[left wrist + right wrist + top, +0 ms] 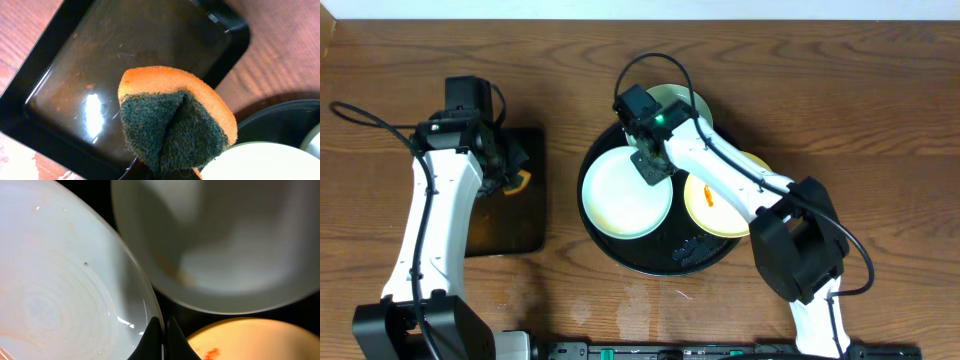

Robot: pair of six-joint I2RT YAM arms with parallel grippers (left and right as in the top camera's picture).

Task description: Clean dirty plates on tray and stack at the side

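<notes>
The tabletop is empty past the back plate, so I will carry the plate in my right gripper up, outward and to the right in the overhead view, past the back one, and down onto the tabletop there next.
The round black tray (pixel 610 250) holds three plates. A mint-green plate (pixel 620 195) lies front left, a second mint-green plate (pixel 682 100) at the back, and a yellow plate (pixel 725 212) with an orange smear at the right. My right gripper (pixel 651 166) is shut on the right rim of the front-left plate (pixel 60 280), its fingers (pixel 164 340) pinching the edge. The back plate (pixel 215 240) and the yellow plate (pixel 250 340) lie beside it. My left gripper (pixel 512 178) is shut on an orange-and-green sponge (pixel 175 115) above the rectangular tray.
A smaller rectangular black tray (pixel 510 225) lies on the wooden table at the left, below the sponge; it also shows in the left wrist view (pixel 125 50). The round tray's rim (pixel 280 120) and a plate's edge (pixel 260 162) lie just right of the sponge.
</notes>
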